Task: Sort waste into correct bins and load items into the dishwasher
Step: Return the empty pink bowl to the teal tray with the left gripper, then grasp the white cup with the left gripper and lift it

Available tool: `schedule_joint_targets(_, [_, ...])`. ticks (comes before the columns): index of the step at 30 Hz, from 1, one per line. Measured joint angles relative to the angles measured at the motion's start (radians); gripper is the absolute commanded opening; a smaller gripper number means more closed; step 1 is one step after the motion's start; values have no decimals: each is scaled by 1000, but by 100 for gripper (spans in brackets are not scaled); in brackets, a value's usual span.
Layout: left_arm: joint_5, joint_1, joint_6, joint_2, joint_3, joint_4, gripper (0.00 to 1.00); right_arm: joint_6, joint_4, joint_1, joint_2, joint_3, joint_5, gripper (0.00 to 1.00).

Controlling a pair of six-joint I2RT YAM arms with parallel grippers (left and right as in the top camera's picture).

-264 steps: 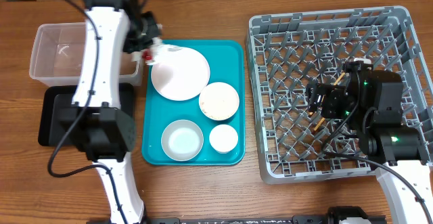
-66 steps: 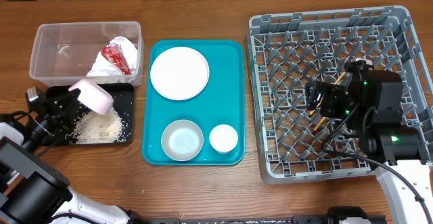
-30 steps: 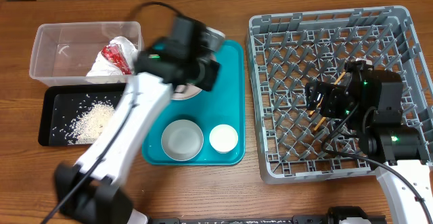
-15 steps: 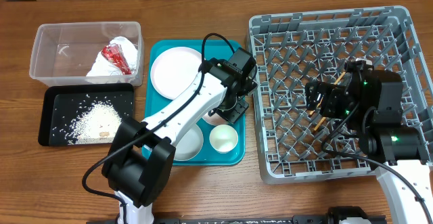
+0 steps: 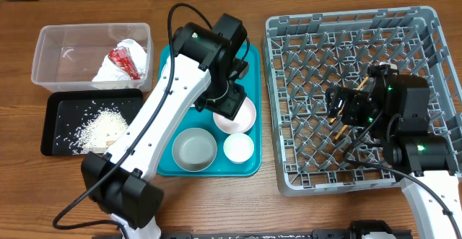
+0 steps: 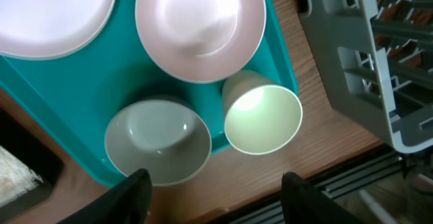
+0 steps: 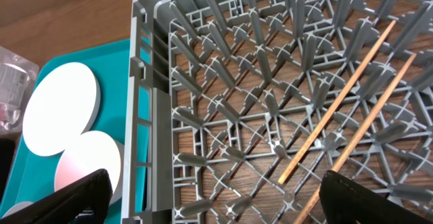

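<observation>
I will next move my right gripper across the rack's side to the small cup [image 5: 238,148] past it, on the gripper's left in the overhead view, and turn it toward my left gripper to close.
My left gripper [image 6: 216,200] hovers open and empty over the teal tray [image 6: 101,82], seen from overhead as the left gripper [image 5: 228,102]. Below it sit a white bowl [image 6: 199,28], a second bowl [image 6: 157,143], the small cup [image 6: 262,112] and the flat plate [image 6: 47,14]. My right gripper [image 7: 216,198] stands open over the grey dishwasher rack [image 7: 223,82], above two wooden chopsticks [image 7: 338,109]. The clear tub [image 5: 50,51] holds the red-and-white wrapper [image 5: 123,62]. The black tray [image 5: 58,141] holds the rice [image 5: 101,127].
The left arm [image 5: 166,109] stretches diagonally over the teal tray [image 5: 249,66] and hides most of the plate from above. The dishwasher rack [image 5: 361,29] fills the right half of the table. The rack's wall [image 6: 352,61] stands just right of the cup.
My left gripper has opened and let go of the bowl, which now rests on the tray above the cup. The left arm shifted to the right, over the teal tray. The right arm has not moved.
</observation>
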Motion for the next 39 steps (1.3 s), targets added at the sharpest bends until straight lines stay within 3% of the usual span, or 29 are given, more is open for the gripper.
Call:
schedule_joint_targets(3, [0, -12, -78, -46, -119, 42, 56, 1, 1, 0, 0, 0, 0, 100])
schedule_joint_targets(8, [2, -39, -205, -144, -426, 294, 49, 0, 1, 0, 0, 0, 0, 100])
schedule_joint_targets(12, [5, -40, -248, -146, -593, 447, 37, 1, 1, 0, 0, 0, 0, 100])
schedule_joint_targets(17, [16, -46, -253, -137, -618, 502, 30, 1, 0, 0, 0, 0, 0, 100])
schedule_joint_targets(19, [23, -58, -253, -128, -638, 522, 19, 1, 0, 0, 0, 0, 0, 100])
schedule_joint_targets(23, [27, -70, -256, -106, -647, 534, 11, 0, 0, 0, 0, 0, 0, 100])
schedule_joint_targets(24, [27, -70, -256, -104, -647, 534, 4, 0, 0, 0, 0, 0, 0, 100])
schedule_joint_targets(28, [37, -70, -255, -104, -647, 540, 4, 1, 0, 0, 0, 0, 0, 100])
schedule_joint_targets(33, [203, -2, -175, -101, -610, 425, 4, 1, 11, 0, 0, 0, -54, 100])
schedule_joint_targets(39, [611, 295, 161, -101, -423, 182, 4, 25, 152, 0, 3, 0, -310, 100])
